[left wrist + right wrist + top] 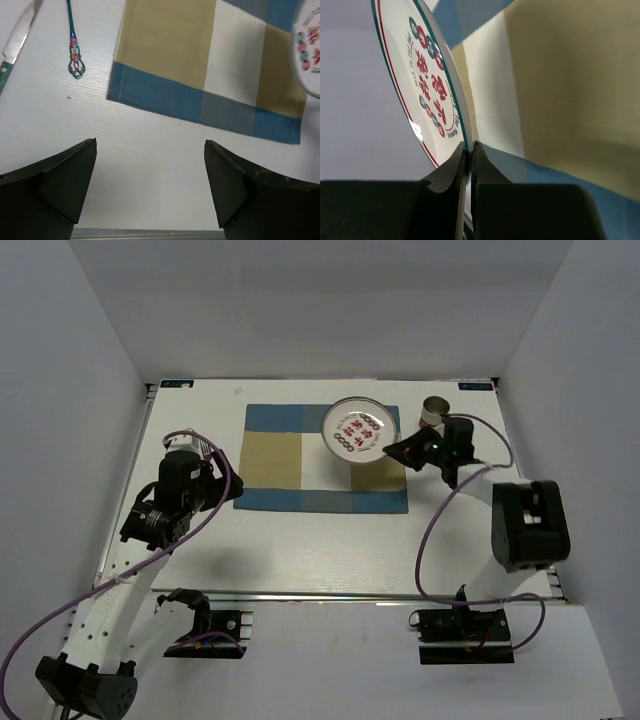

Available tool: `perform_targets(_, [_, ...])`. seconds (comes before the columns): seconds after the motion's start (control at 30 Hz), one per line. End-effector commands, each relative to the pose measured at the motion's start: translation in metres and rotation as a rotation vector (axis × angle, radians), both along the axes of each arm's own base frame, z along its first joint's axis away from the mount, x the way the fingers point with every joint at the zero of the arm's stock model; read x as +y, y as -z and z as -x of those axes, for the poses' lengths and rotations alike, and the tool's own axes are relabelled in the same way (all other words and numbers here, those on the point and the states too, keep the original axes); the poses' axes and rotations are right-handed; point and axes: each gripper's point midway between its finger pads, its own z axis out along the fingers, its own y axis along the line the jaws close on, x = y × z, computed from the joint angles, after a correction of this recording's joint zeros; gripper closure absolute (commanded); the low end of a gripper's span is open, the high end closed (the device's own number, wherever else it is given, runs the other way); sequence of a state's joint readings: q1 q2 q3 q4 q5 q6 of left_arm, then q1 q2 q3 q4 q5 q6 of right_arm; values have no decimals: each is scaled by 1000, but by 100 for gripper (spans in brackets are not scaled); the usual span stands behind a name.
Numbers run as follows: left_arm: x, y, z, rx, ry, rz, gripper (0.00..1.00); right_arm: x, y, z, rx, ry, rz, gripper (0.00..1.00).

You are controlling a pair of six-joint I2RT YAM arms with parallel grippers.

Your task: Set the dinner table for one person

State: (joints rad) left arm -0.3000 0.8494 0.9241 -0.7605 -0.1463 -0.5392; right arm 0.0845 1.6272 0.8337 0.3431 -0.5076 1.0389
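My right gripper has the plate off-center above the placemat. Next it will move the plate to the left in the top view and down onto the placemat's middle (323,460) (490,86).
A white plate (358,430) with red and green lettering hangs over the far right part of the blue-and-tan checked placemat (290,460) and casts a shadow on it. My right gripper (395,452) is shut on the plate's right rim. In the right wrist view the gripper (468,143) pinches the thin edge of the plate (427,85). My left gripper (210,485) hovers open and empty over the dinner table (300,550), left of the placemat. In its wrist view, bare white tabletop (150,165) shows between the fingers (75,175).
A small metal cup (435,412) stands at the far right, just behind my right wrist. A knife (15,42) with a green handle and an iridescent utensil handle (74,45) lie left of the placemat (200,60). The table's near rail (330,595) runs in front of the arm bases.
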Motion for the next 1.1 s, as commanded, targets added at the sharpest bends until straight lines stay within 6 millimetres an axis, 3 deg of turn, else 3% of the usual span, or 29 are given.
perform_targets(0.0, [16, -9, 3, -44, -86, -9, 2, 45, -11, -4, -49, -208, -5, 100])
perform_targets(0.07, [13, -8, 3, -40, -80, -8, 2, 61, 12, -8, 20, -251, 14, 100])
perform_targets(0.2, [9, -5, 4, -22, -67, -6, 2, 82, 27, -25, 16, -310, 7, 100])
perform_targets(0.23, [9, -5, 3, -23, -65, -6, 2, 87, 22, -31, -6, -319, 8, 100])
perform_targets(0.37, [7, -3, 2, -17, -52, -5, 2, 93, 36, -45, -13, -332, 41, 100])
perform_targets(0.4, [6, -3, 2, -18, -47, -3, 2, 94, 52, -43, 43, -341, 50, 100])
perform_targets(0.67, [2, -1, 1, -11, -24, 0, 2, 96, 70, -50, 53, -356, 82, 100])
perform_targets(0.77, [0, 0, 1, -8, -12, 0, 2, 95, 67, -48, 49, -365, 87, 74])
perform_targets(0.8, [0, 0, 1, -7, -10, 1, 2, 95, 63, -47, 40, -368, 84, 54])
perform_targets(0.83, [0, 0, 1, -8, -12, 0, 2, 97, 56, -46, 13, -381, 73, 28])
perform_targets(0.87, [0, 0, 1, -10, -11, 0, 2, 96, 43, -42, -16, -383, 70, 11])
perform_targets(1.0, [1, -2, 2, -19, -16, 2, 2, 81, 4, -42, -88, -333, 119, 11])
perform_targets(1.03, [3, -3, 3, -22, -21, 0, 2, 64, 3, -53, -109, -258, 209, 11])
perform_targets(1.07, [4, -4, 3, -23, -33, -2, 2, 51, -9, -50, -102, -217, 268, 11])
